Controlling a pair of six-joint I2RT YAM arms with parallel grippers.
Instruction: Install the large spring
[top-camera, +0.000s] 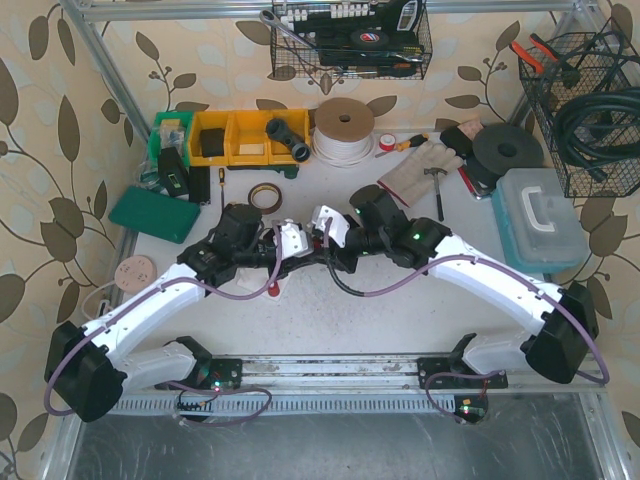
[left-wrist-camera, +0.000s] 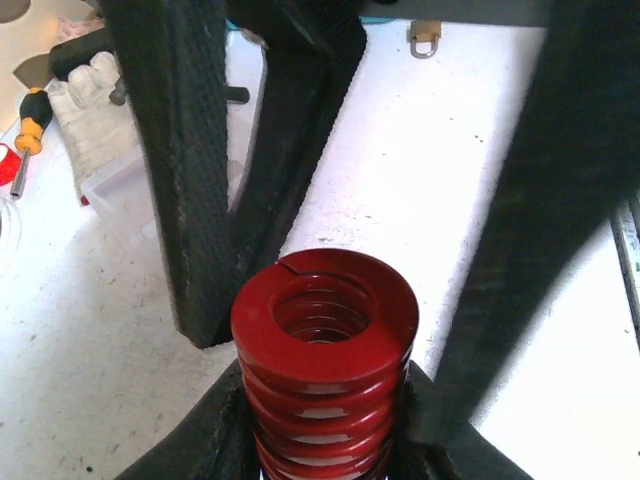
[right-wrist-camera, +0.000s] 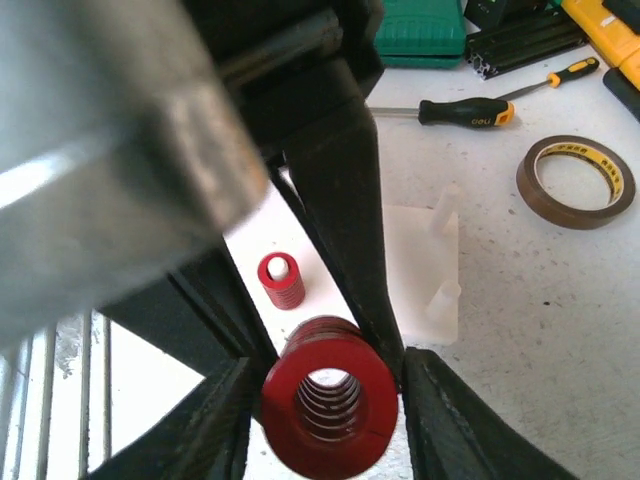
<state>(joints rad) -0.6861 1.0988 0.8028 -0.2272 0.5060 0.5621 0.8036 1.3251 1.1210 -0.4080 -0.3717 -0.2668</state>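
The left gripper turns its spring upright next, lowers and releases it onto the peg farther from the green case, as that peg stands bare below.
The large red spring (left-wrist-camera: 325, 330) hangs above the table between my two grippers, which meet at the table's middle. My left gripper (top-camera: 292, 240) is shut on one end, its jaws hugging the coils in the left wrist view. My right gripper (top-camera: 330, 228) is closed on the other end (right-wrist-camera: 330, 405). The spring barely shows in the top view. Below it lies a white base plate (right-wrist-camera: 425, 255) with two bare pegs (right-wrist-camera: 443, 208). A small red spring (right-wrist-camera: 281, 280) sits on a third peg.
A tape roll (right-wrist-camera: 575, 180) and a black-handled screwdriver (right-wrist-camera: 465, 108) lie just beyond the plate. A green case (top-camera: 155, 213) lies at the left. Gloves (top-camera: 418, 172) and a hammer (top-camera: 438, 185) lie at the back right, beside a plastic box (top-camera: 540, 215).
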